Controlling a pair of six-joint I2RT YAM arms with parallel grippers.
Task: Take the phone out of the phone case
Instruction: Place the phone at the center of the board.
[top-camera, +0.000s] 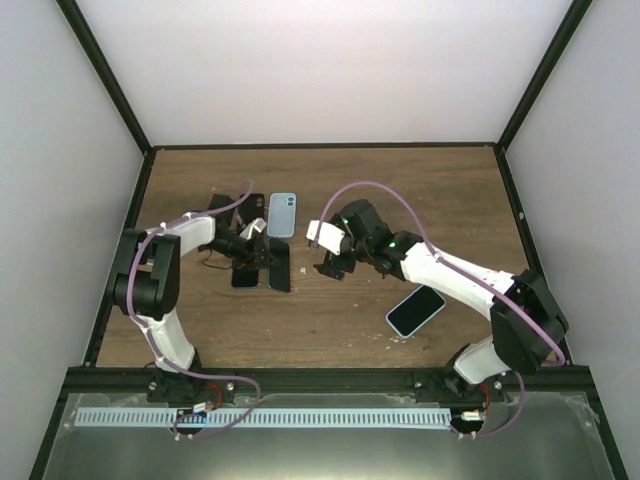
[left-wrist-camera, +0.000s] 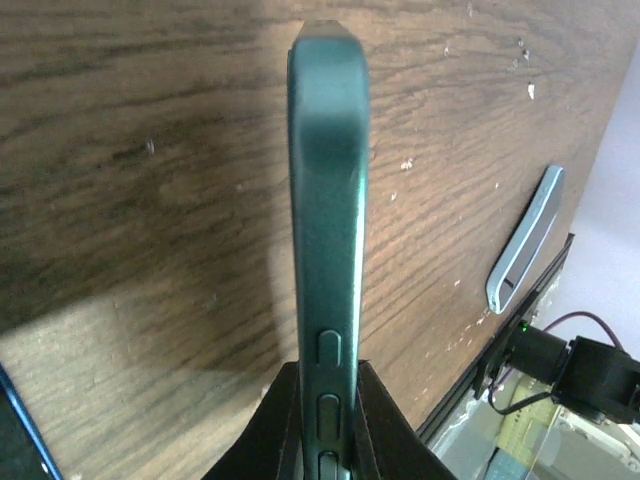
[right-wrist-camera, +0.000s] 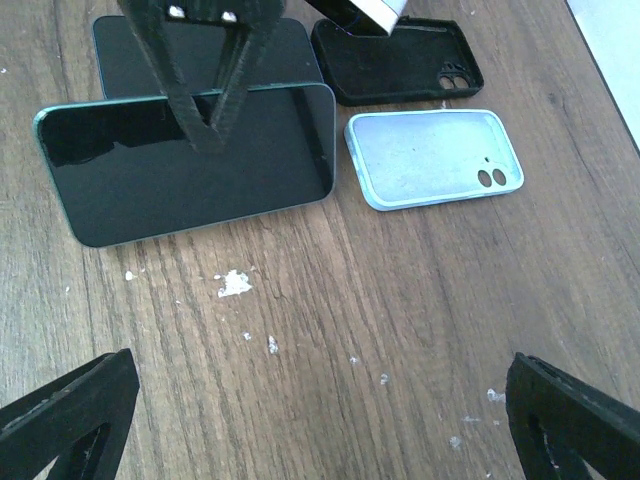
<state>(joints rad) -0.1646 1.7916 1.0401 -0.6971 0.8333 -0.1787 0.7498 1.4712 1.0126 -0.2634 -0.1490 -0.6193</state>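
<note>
The held phone still stands on edge. The left gripper moves down onto the bare wood (top-camera: 279, 269) beside the dark phone next and releases the held phone flat.
A phone in a dark green case (right-wrist-camera: 190, 165) stands on its long edge on the wooden table, screen facing the right wrist camera. My left gripper (left-wrist-camera: 328, 372) is shut on it from above; in the left wrist view the case (left-wrist-camera: 328, 200) shows edge-on with its side buttons between the fingers. In the top view the gripper (top-camera: 262, 250) holds it at left of centre (top-camera: 281, 270). My right gripper (right-wrist-camera: 320, 372) is wide open and empty, well above bare wood a short way right of the phone, and it shows at centre in the top view (top-camera: 331, 264).
An empty light blue case (right-wrist-camera: 435, 160) lies flat behind the held phone, also visible from above (top-camera: 283, 214). An empty black case (right-wrist-camera: 395, 60) lies behind it. A dark phone (right-wrist-camera: 130, 50) lies flat left of the held one. A phone in a light blue case (top-camera: 415, 310) lies at front right.
</note>
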